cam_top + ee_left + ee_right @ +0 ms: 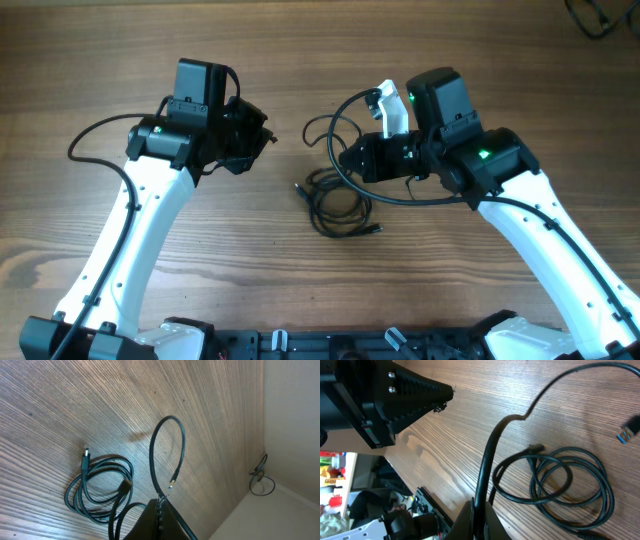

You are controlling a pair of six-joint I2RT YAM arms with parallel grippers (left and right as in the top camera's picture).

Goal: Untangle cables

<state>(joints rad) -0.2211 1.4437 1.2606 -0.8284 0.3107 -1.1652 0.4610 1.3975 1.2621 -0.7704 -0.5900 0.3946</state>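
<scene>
I will next swing my right gripper outward and to its right in the overhead view, over the table's far corner (577, 72). I will release its cable there, away from the coil (318, 203).
A thin black cable lies in a loose coil (318, 203) (132, 467) (605, 481) on the wooden table between my two arms, with small plugs at its ends. A second thin cable arches in a small loop (308, 125) (167, 418) just ahead of my left gripper (270, 137) (161, 499), ending in a small plug (172, 485). The left gripper is shut, with nothing between its fingers. My right gripper (343, 160) (479, 506) is shut above the coil's upper edge. The right arm's own thick wire (331, 150) (492, 450) crosses right at its tips.
A blue-tipped plug (630, 430) lies at the right edge of the right wrist view. Another black cable (592, 15) (260, 477) sits at the table's far right corner. The left arm's wire (95, 130) loops out to the left.
</scene>
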